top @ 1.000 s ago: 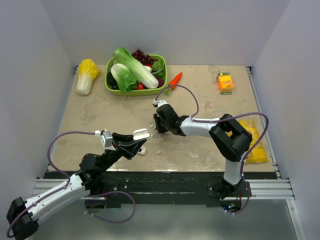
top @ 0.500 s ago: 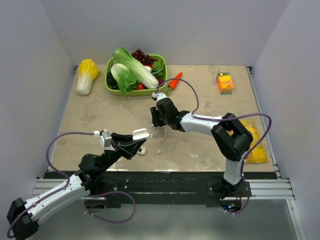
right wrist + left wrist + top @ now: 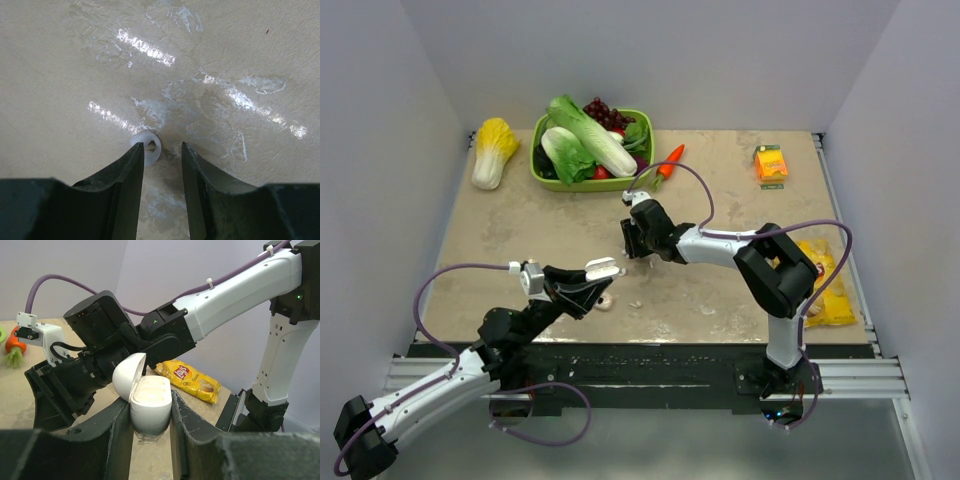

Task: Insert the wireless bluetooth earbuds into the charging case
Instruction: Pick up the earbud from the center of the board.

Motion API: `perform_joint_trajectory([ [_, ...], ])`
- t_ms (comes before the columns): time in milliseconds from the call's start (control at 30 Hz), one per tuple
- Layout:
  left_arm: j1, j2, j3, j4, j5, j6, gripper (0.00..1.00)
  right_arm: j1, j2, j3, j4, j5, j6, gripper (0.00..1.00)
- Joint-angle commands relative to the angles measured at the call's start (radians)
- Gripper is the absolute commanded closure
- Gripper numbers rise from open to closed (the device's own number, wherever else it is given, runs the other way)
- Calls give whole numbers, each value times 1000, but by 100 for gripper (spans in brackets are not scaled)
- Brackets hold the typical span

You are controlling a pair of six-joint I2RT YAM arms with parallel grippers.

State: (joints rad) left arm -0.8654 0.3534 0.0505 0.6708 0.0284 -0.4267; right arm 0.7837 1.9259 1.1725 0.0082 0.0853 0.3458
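Note:
The small white earbud (image 3: 624,252) (image 3: 155,146) is at one finger of the robot's right gripper instead of between both, so the gripper should next shift toward the left in the wrist view to get a finger on each side of it.
My left gripper (image 3: 150,427) is shut on the charging case (image 3: 150,407), a cream-white rounded shell held upright above the table with its lid (image 3: 126,377) flipped open. In the top view the case (image 3: 603,268) hangs near the table's front edge. My right gripper (image 3: 162,150) points down at the table with its jaws apart. One small white earbud (image 3: 150,145) lies on the table at the tip of its left finger (image 3: 131,170), partly hidden by it and not clamped. Two more small white bits (image 3: 606,303) (image 3: 636,303) lie on the table near the left gripper (image 3: 592,283).
A green basket (image 3: 542,178) of vegetables stands at the back, a yellow cabbage (image 3: 493,150) to its left and a carrot (image 3: 669,160) to its right. An orange carton (image 3: 771,162) sits back right. A yellow chips bag (image 3: 828,290) lies by the right arm's base.
The right gripper has shifted slightly left and away over the table, and its jaws have spread wider. The left arm and the case have stayed still.

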Motion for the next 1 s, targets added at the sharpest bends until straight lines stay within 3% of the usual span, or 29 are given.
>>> perform_joint_trajectory([
  [0, -4, 2, -81, 36, -7, 3, 100, 2, 5, 21, 15, -21, -18, 61],
  [700, -6, 13, -84, 47, -1, -1, 100, 3, 54, 33, 7, -75, -25, 62],
  [833, -6, 15, -89, 52, -2, -3, 100, 5, 55, 32, 15, -82, -25, 68],
  [967, -6, 15, -90, 52, -2, -3, 100, 5, 44, 19, 29, -84, -22, 86],
])
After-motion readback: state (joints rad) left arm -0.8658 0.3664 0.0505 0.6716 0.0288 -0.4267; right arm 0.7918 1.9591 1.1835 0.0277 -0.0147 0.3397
